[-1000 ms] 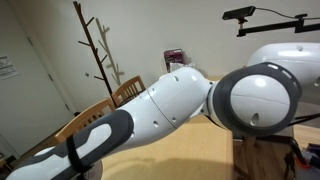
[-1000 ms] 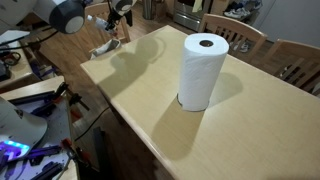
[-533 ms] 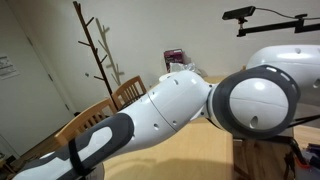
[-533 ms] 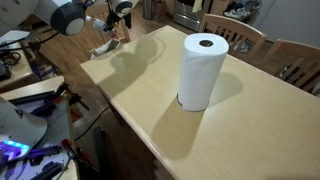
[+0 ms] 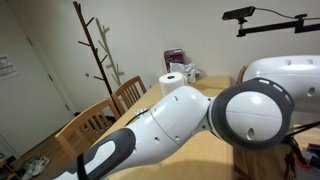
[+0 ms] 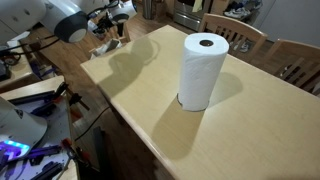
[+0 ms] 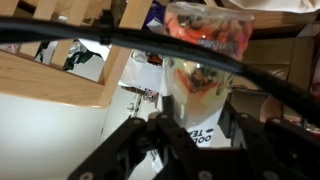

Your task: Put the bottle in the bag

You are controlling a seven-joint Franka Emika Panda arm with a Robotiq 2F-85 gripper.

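Note:
My gripper should lower the bottle a little beside that corner point(image 6: 109, 44), the wooden table's far one, and let go of it, because the bottle is still between my fingers by that corner.
In the wrist view my gripper point(image 7: 200, 128) is shut on the bottle point(image 7: 198, 85), a small white thing with red markings and dark print that stands between the two fingers. In an exterior view the gripper point(image 6: 112, 22) is at the far left corner of the wooden table point(image 6: 150, 90), small and blurred, and the bottle cannot be made out there. In an exterior view the arm point(image 5: 190, 120) fills the foreground and hides the gripper. The pale bag shows on the chair by that corner of the table in an exterior view.
A tall white paper-towel roll point(image 6: 203, 70) stands mid-table and also shows behind the arm point(image 5: 172, 83). Wooden chairs point(image 6: 240, 38) stand along the far edge. A coat rack point(image 5: 100, 50) and another chair point(image 5: 125, 92) stand by the wall. Cables and clutter point(image 6: 30, 140) lie beside the table.
The arm has swung and dropped lower, uncovering the paper-towel roll behind it. The gripper end has shifted a little left at the table's far corner.

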